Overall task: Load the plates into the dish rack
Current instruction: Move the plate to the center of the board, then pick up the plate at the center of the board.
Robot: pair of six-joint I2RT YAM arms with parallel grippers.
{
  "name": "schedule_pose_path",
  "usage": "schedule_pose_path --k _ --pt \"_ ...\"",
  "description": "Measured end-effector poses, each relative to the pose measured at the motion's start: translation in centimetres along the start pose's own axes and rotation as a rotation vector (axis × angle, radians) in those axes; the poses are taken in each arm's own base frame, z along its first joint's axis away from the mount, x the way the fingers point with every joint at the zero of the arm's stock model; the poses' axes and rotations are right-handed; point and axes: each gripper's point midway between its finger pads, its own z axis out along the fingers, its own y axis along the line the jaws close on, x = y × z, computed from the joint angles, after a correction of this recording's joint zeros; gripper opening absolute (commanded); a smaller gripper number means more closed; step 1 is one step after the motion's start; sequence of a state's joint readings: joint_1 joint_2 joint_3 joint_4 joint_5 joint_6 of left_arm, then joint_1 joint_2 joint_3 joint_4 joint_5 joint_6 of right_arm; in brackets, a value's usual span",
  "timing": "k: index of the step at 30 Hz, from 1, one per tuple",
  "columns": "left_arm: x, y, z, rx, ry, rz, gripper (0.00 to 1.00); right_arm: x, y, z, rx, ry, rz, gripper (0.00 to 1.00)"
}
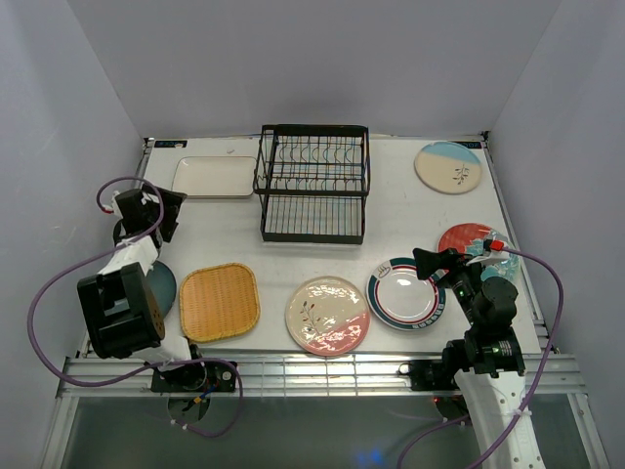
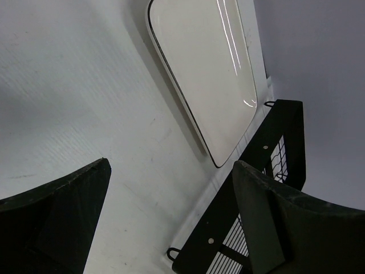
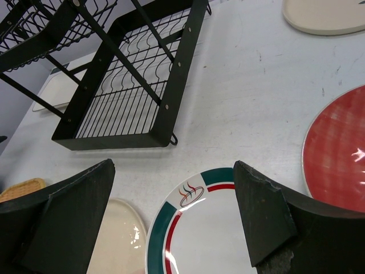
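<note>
My left gripper will shift down onto the white rounded-rectangle plate's near edge next, as that edge is below it and to its right in the top view.
The black wire dish rack (image 1: 312, 186) stands at the back centre with no plate in it. The plates lie flat on the table: white rounded-rectangle (image 1: 213, 177), yellow woven square (image 1: 219, 302), dark teal (image 1: 164, 285) half hidden under my left arm, cream-pink floral (image 1: 327, 315), white with teal-red rim (image 1: 405, 294), red-teal floral (image 1: 467, 237), cream-and-blue sprig (image 1: 448, 167). My left gripper (image 2: 171, 188) is open and empty, above bare table near the white plate (image 2: 205, 68). My right gripper (image 3: 174, 194) is open and empty, above the teal-red rimmed plate (image 3: 211, 240).
White walls close the table on three sides. The rack's base corner (image 2: 268, 165) is well to the right of my left gripper. In the right wrist view the rack (image 3: 142, 85) lies ahead, the red plate (image 3: 336, 154) to the right, the cream-pink plate (image 3: 117, 240) to the left.
</note>
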State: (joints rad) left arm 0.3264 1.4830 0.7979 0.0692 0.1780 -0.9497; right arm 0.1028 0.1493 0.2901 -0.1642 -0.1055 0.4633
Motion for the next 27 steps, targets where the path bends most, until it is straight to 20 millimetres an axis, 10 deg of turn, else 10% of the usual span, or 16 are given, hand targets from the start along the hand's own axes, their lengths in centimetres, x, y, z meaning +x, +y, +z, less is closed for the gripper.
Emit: schedule_pose_path --k 14,27 --pt "3.9 -2.0 2.8 -0.055 0.051 -0.061 0.94 0.1 0.0 0.1 -0.004 -0.001 0.001 0.90" --pt "5.5 0.6 7.4 -0.171 0.078 -0.198 0.81 0.2 -0.1 0.1 -0.003 0.001 0.001 0.90"
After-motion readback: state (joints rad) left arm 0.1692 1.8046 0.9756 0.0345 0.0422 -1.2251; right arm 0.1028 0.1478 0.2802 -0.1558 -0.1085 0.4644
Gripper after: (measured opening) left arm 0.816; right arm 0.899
